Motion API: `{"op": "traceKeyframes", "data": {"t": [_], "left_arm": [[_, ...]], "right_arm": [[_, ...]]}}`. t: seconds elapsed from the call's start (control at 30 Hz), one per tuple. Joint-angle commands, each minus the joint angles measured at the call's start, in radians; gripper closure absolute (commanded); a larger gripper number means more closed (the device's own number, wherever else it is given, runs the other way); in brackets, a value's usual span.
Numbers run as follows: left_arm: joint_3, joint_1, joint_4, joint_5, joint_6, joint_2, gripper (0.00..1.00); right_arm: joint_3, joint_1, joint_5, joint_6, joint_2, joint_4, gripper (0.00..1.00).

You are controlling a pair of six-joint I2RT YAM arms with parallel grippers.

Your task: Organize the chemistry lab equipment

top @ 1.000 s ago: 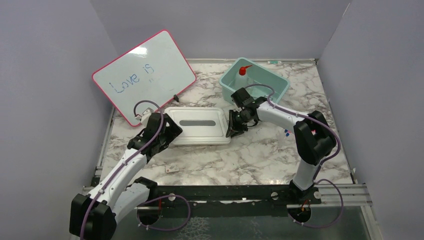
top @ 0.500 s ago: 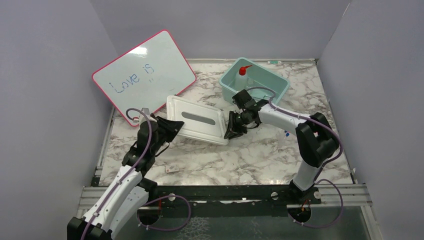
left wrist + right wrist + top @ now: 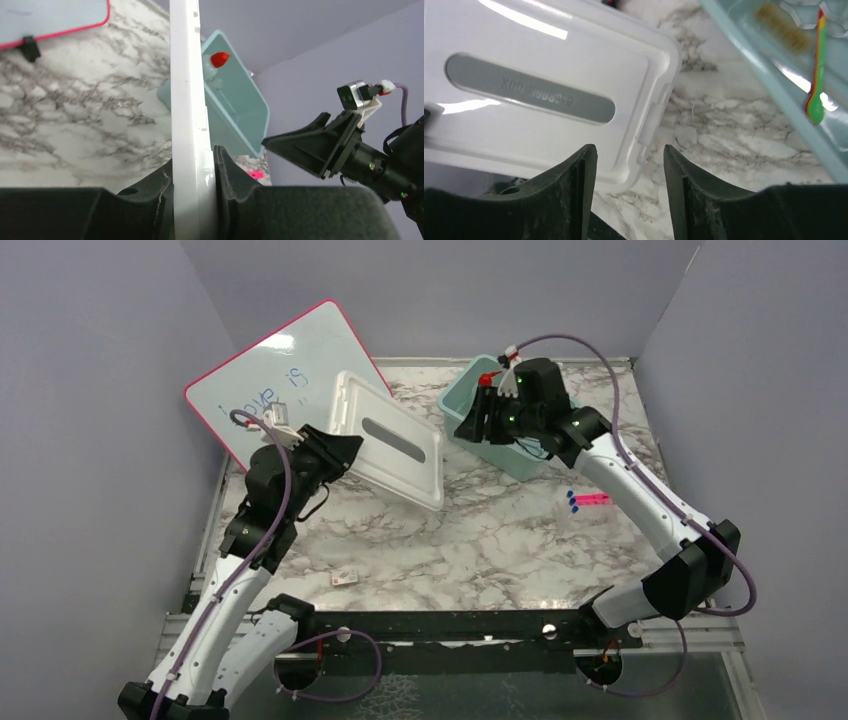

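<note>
My left gripper will carry the white box lid across and outward over the teal bin [image 3: 460,395] [image 3: 235,100], then lower it and let go. The bin is open to my left gripper's right in the top view.
My left gripper [image 3: 335,455] is shut on the left edge of a white box lid [image 3: 390,440] and holds it tilted up off the table. In the left wrist view the lid's edge [image 3: 187,100] runs straight up between the closed jaws. My right gripper [image 3: 478,420] hangs open and empty above the teal bin's [image 3: 460,395] left rim, apart from the lid [image 3: 534,90]. The red nozzle cap of the squeeze bottle [image 3: 219,59] shows inside the bin [image 3: 235,100]. A brown-bristle brush [image 3: 781,27] and a thin red-and-green stick [image 3: 817,75] lie in the bin too.
The pink-framed whiteboard [image 3: 260,380] leans at the back left behind the lid. A pink item with blue ends [image 3: 590,500] lies on the marble table right of centre. A small tag-like piece [image 3: 345,578] sits near the front edge. Grey walls close in three sides.
The left gripper closed on the lid and raised its left end. The right gripper let go of the lid's right end, opened and rose back toward the teal bin.
</note>
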Motion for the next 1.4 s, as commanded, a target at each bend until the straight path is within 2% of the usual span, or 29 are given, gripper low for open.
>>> {"op": "traceKeyframes", "data": {"t": [0.0, 0.17, 0.4, 0.63, 0.9, 1.1, 1.37], "left_arm": [[0.203, 0.000, 0.022, 0.096, 0.118, 0.059, 1.00], [0.388, 0.001, 0.051, 0.172, 0.128, 0.196, 1.00], [0.586, -0.001, 0.239, 0.395, 0.036, 0.492, 1.00], [0.766, -0.015, 0.482, 0.576, -0.158, 0.864, 1.00], [1.124, -0.071, 0.564, 0.690, -0.304, 1.282, 1.00], [1.171, -0.075, 0.586, 0.701, -0.331, 1.394, 1.00], [1.119, -0.071, 0.611, 0.671, -0.315, 1.418, 1.00]], "right_arm": [[0.169, -0.082, 0.052, -0.044, -0.008, -0.020, 0.44], [0.301, -0.210, 0.031, 0.031, 0.024, -0.020, 0.44], [0.313, -0.457, -0.087, 0.139, 0.035, -0.007, 0.44], [0.251, -0.545, -0.031, 0.125, 0.038, -0.023, 0.44], [0.167, -0.609, 0.101, 0.084, 0.055, -0.023, 0.44], [0.156, -0.613, 0.152, 0.029, 0.111, -0.031, 0.44], [0.162, -0.613, 0.138, -0.016, 0.211, -0.044, 0.47]]}}
